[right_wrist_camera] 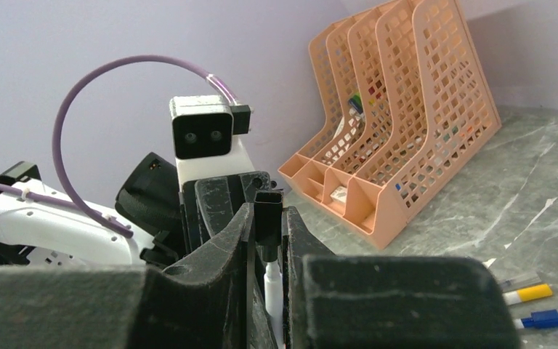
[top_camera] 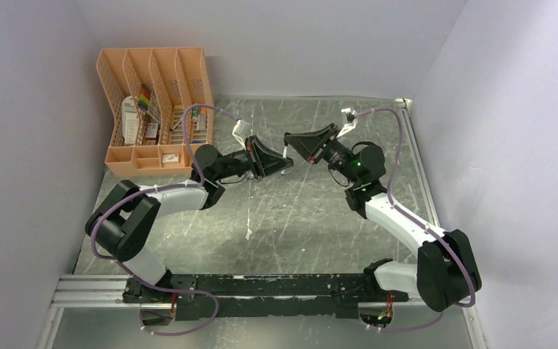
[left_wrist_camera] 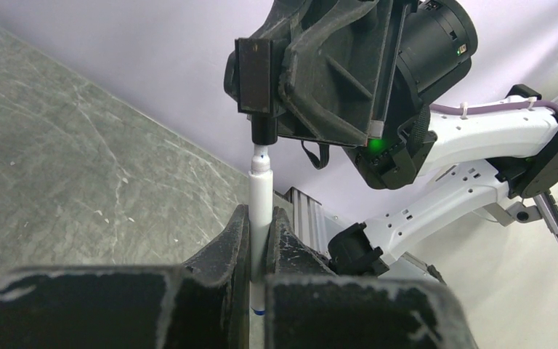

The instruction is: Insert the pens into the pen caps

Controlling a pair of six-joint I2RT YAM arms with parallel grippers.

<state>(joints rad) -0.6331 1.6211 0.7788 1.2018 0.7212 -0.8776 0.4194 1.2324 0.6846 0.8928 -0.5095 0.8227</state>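
I need to push the pen in my left gripper fully into the black cap next, as the pen's narrow white neck still shows outside the cap; it's too early to lower the pen to the tabletop.
My left gripper (left_wrist_camera: 260,227) is shut on a white-barrelled pen (left_wrist_camera: 261,193) with a blue band at its rear end. The pen points up at my right gripper (left_wrist_camera: 261,80). My right gripper (right_wrist_camera: 267,218) is shut on the black pen cap (right_wrist_camera: 269,207), seen as the black pen cap (left_wrist_camera: 263,131) from the left wrist. The pen's tip sits at the cap's mouth; how far in it reaches is hidden. Both grippers meet in the air over the back middle of the table, left gripper (top_camera: 280,166), right gripper (top_camera: 290,147). A yellow-orange cap (right_wrist_camera: 534,292) on a white barrel and a blue cap (right_wrist_camera: 545,318) lie on the table.
An orange file organiser (top_camera: 156,109) with small items stands at the back left, also seen as the organiser (right_wrist_camera: 407,123) from the right wrist. Walls close the table in on the left, back and right. A grey slim piece (right_wrist_camera: 519,281) lies beside the yellow-orange cap.
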